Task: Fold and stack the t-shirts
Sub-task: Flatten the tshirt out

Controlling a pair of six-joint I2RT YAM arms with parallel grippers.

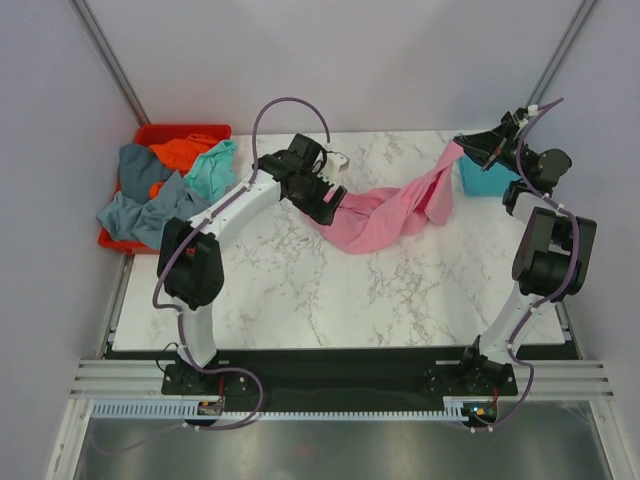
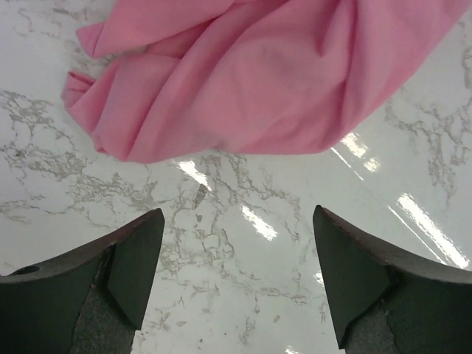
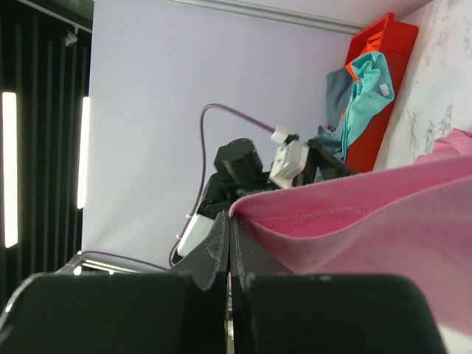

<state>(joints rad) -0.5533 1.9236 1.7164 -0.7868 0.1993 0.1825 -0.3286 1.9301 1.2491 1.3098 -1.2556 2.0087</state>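
My left gripper moves down and outward onto the near edge of the pink t-shirt's loose end next and closes. Its open fingers are still short of the t-shirt.
A pink t-shirt lies crumpled across the back middle of the marble table, and one corner is lifted up to the right. My right gripper is shut on that raised hem, seen pinched between its fingertips in the right wrist view. My left gripper is open and empty, low over the table just short of the shirt's left end; the pink cloth lies beyond its fingers. A teal-turquoise shirt lies at the back right. Grey-blue, orange and mint shirts are piled in the bin.
A red plastic bin stands on the table's back left corner, with shirts spilling over its near side. It also shows in the right wrist view. Grey walls close in the back and sides. The table's front edge meets a black rail.
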